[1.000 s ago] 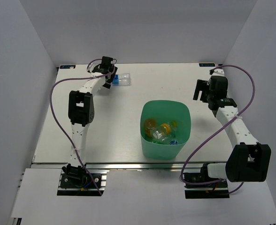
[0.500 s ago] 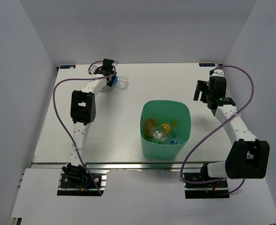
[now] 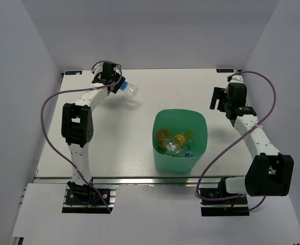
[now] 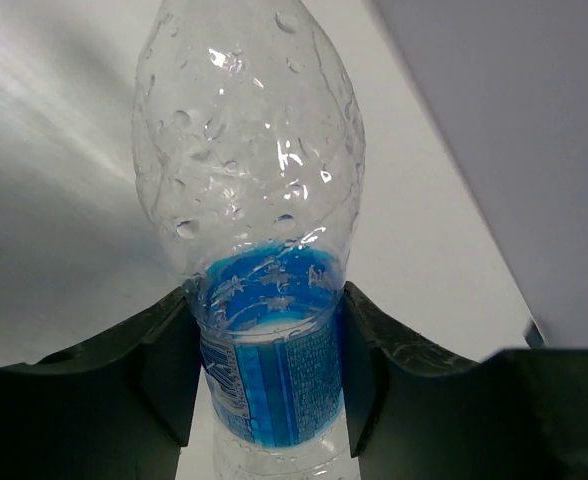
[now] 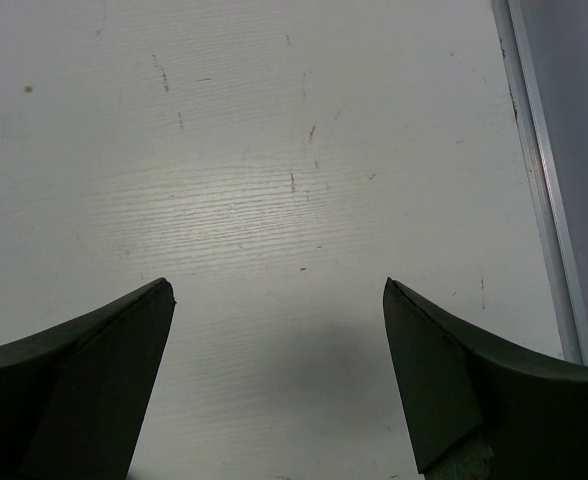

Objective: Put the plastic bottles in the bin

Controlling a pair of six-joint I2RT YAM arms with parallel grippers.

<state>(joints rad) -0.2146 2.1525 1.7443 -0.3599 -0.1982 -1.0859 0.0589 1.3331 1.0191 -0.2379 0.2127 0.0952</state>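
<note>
The other bottles lie inside the bin, so my left gripper will go up and to the right in the top view, over the bin's opening [image 3: 180,128], to let go of the bottle.
A clear plastic bottle [image 3: 130,90] with a blue label [image 4: 269,370] is lifted off the table at the far left, held by my left gripper [image 3: 117,86], which is shut on its labelled middle. The bottle's rounded clear end [image 4: 249,130] points toward the wrist camera. The mint-green bin [image 3: 180,159] stands near the table's middle front, and several bottles [image 3: 176,142] lie inside it, one orange-capped. My right gripper [image 5: 278,300] hovers open over bare table at the far right, nothing between its fingers.
White walls close in the table on the left, back and right. A metal rail [image 5: 537,170] edges the table beside the right gripper. Purple cables [image 3: 55,98] loop off both arms.
The left gripper closed on the clear bottle and lifted it off the table, swinging slightly left and up. The right arm barely moved.
</note>
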